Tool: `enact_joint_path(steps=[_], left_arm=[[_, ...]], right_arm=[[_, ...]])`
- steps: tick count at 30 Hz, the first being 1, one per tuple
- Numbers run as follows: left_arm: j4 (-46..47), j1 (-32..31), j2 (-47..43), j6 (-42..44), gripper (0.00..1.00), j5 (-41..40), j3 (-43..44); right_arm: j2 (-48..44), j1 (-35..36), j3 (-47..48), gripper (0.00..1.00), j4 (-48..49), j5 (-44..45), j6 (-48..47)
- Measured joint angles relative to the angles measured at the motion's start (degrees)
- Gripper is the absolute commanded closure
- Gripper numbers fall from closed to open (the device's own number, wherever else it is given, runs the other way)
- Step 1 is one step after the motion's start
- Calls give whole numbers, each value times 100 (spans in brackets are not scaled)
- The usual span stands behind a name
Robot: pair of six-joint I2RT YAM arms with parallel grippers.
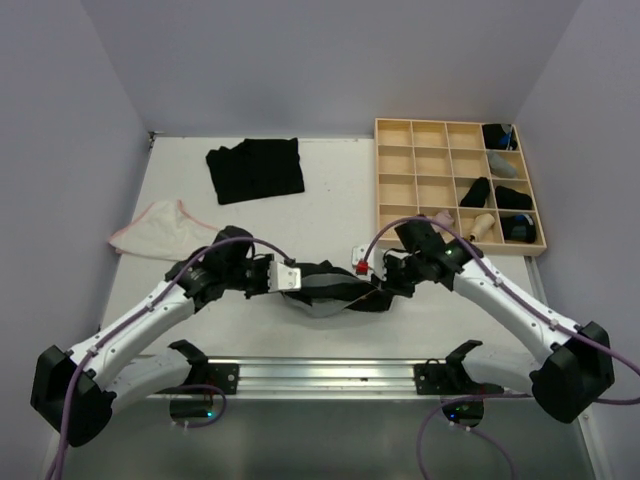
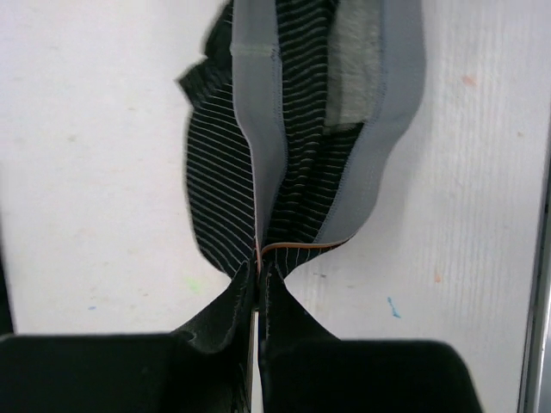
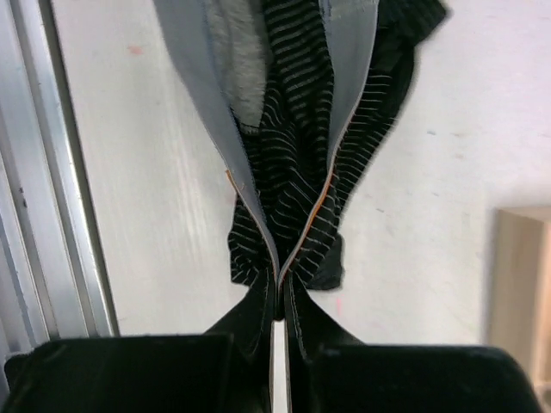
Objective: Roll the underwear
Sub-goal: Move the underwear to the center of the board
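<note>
The right gripper carries its waistband end up, outward and down onto the tabletop by the tray's near corner (image 1: 366, 240) next and releases it, because the underwear is bunched.
A black pair of underwear with thin white stripes and a grey waistband (image 1: 335, 288) is stretched between my two grippers near the table's front. My left gripper (image 1: 291, 280) is shut on its left end, the waistband (image 2: 258, 129) pinched at the fingertips (image 2: 258, 267). On the other side my right gripper (image 1: 381, 284) is shut on its right end, the grey band (image 3: 349, 86) meeting at the fingertips (image 3: 282, 280). A stack of black underwear (image 1: 256, 168) lies at the back. A whitish one with pink edging (image 1: 160, 228) lies at the left.
A pale wooden grid tray (image 1: 432, 163) stands at the back right with several small rolls (image 1: 500, 195) in its right-hand compartments. A metal rail (image 1: 330, 372) runs along the near table edge between the arm bases.
</note>
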Motion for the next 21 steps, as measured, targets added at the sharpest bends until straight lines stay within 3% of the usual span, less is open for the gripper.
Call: enact_joint_path(steps=[12,17,21], left_arm=[[374,1196,-306,-1370,100,-387,2151],[118,1246,-404,-1563,100,-160,2352],[-326,1250,-1152,-1471,100,341,2153]], right_arm=[[92,-1335,2944,100,-603,17,-380],[81,-1368,3091,100,-955,-225,-505],[-278,-1368,2710,100,-1408,-476,-826]])
